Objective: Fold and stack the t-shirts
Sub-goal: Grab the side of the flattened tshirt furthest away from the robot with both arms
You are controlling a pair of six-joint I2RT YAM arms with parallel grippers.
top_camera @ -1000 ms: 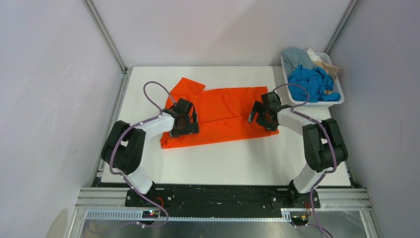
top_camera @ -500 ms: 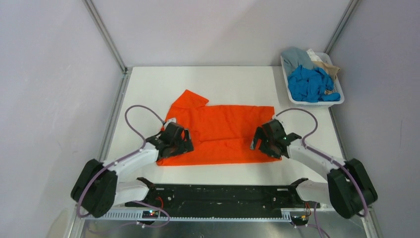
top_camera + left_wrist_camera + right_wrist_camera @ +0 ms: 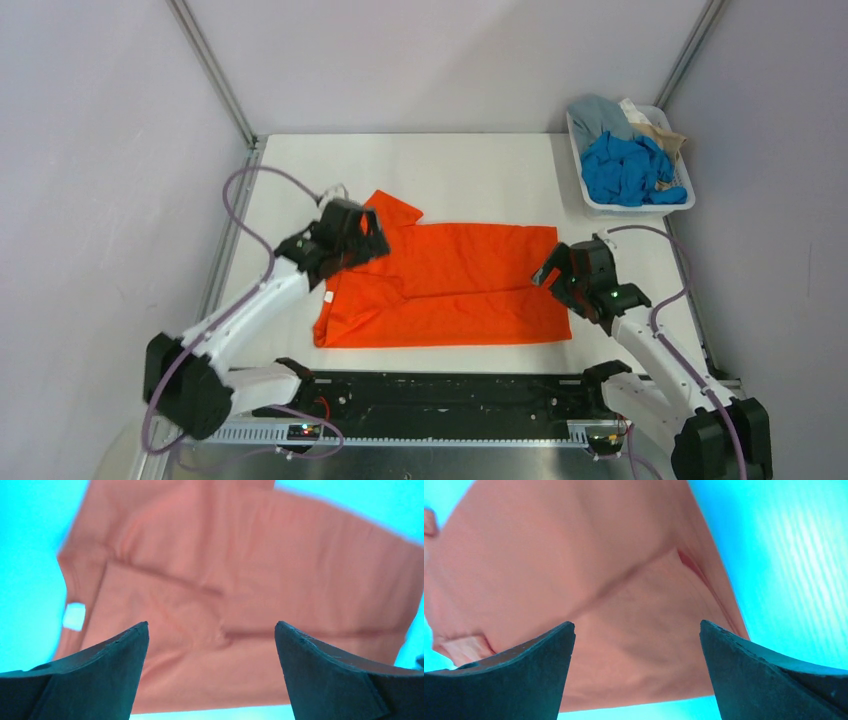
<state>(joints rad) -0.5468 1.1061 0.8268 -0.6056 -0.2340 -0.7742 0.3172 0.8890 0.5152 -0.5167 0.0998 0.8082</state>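
Observation:
One sleeve sticks out past the far edge of the orange t-shirt. I will next move my left gripper outward and then lower it to that sleeve's far corner (image 3: 381, 196).
The orange t-shirt (image 3: 450, 285) lies spread flat on the white table, its long side left to right, one sleeve sticking out at the far left. It fills the left wrist view (image 3: 240, 595) and the right wrist view (image 3: 589, 580). My left gripper (image 3: 362, 236) is open and empty above the shirt's far left part. My right gripper (image 3: 556, 278) is open and empty above the shirt's right edge. The bright blue t-shirt (image 3: 625, 168), the pale grey-blue one (image 3: 598, 113) and the beige one (image 3: 655, 128) lie bunched in the basket.
The white plastic basket (image 3: 640, 207) stands at the far right corner of the table (image 3: 470, 170). Metal frame posts and grey walls close in the left, back and right sides. The arms' black base bar runs along the near edge.
The shirt has slid toward the near edge and now lies flat. Both grippers let go of it: the left rose and stayed over the shirt's left part, the right moved out to the right edge.

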